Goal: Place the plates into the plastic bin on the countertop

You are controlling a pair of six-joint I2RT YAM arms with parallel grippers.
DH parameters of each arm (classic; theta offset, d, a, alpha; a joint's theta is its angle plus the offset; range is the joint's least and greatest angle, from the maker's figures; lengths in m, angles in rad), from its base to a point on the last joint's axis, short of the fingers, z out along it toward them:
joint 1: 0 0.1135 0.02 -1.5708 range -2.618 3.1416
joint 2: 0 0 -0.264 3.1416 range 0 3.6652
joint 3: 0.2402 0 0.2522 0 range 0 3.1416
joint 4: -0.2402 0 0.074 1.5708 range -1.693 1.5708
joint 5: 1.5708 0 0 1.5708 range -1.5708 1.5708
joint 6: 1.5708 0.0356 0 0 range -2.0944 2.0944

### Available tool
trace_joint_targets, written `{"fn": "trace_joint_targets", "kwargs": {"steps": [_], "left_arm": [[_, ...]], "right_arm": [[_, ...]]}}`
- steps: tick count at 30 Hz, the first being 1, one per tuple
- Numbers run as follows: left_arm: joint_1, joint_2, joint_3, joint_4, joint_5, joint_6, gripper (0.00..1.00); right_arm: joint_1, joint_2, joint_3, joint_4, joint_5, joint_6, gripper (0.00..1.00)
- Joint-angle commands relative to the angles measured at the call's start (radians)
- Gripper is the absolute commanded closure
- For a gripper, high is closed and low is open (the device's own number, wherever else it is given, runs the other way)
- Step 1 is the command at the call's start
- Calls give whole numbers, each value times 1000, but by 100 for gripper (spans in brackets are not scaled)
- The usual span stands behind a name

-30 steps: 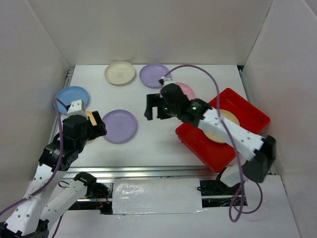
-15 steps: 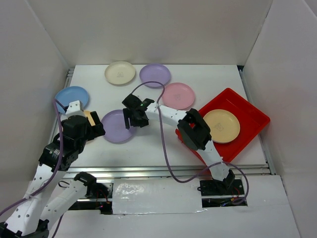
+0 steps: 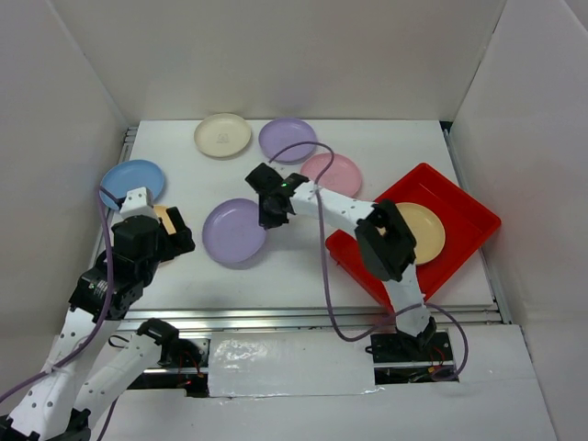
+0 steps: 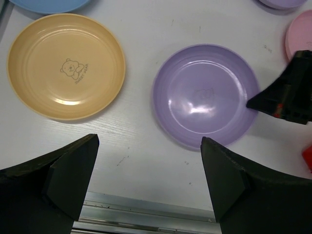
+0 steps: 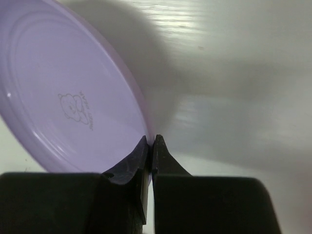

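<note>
My right gripper rises next, carries the purple plate [image 3: 231,231] across and lowers it over the yellow-orange plate, since the plate in my grip is outside the red bin.
My right gripper [image 3: 269,216] [image 5: 151,141] is shut on the right rim of a purple plate [image 3: 231,231] [image 5: 73,97] [image 4: 204,95], which stands tilted in the right wrist view. The red plastic bin [image 3: 469,220] sits at the right with a yellow-orange plate [image 3: 418,230] inside. Over the white countertop [image 3: 276,276] near the front left, my left gripper [image 3: 179,234] [image 4: 148,141] hangs open and holds nothing. A yellow-orange plate [image 4: 66,66] lies just left of it. Pink [image 3: 335,173], purple [image 3: 287,138], cream [image 3: 222,134] and blue [image 3: 131,179] plates lie farther back.
White walls close in the left, back and right sides. A metal rail [image 3: 276,317] runs along the front edge. The right arm's purple cable [image 3: 323,266] loops over the countertop in front of the bin.
My right arm swung left from beside the bin to the near purple plate and shut on its rim. The plate has shifted slightly right. The left arm has stayed put.
</note>
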Motion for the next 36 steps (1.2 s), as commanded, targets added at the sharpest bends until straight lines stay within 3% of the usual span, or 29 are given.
{"fn": "trace_joint_targets", "kwargs": {"steps": [1,4,9,15,23,26,29,30,31,33,36], "left_arm": [[4,-12,13,48,18,28,1],[4,-17,12,50,26,33,1],[4,-32,9,59,44,42,1],[4,-29,9,64,55,45,1],[2,-14,7,68,69,50,1],[4,-6,7,68,72,53,1],[4,-3,7,68,75,53,1],[4,-1,6,70,78,54,1],[4,5,7,70,78,53,1],[4,14,10,68,79,50,1],[4,76,35,44,79,-8,1]], "right_arm": [[-79,-281,-75,-73,132,36,100],[-157,-481,-221,-59,126,30,100],[-491,-814,-578,10,12,9,100],[-866,-1046,-871,73,-43,9,100],[-1150,-1157,-1078,140,-93,37,100],[-1221,-1143,-1103,162,-142,24,90],[-1261,-1126,-1111,170,-194,9,87],[-1262,-1138,-1112,171,-203,3,74],[-1265,-1151,-1108,164,-207,1,45],[-1264,-1203,-1079,110,-181,15,0],[-1261,-1314,-1013,29,-153,10,0]]}}
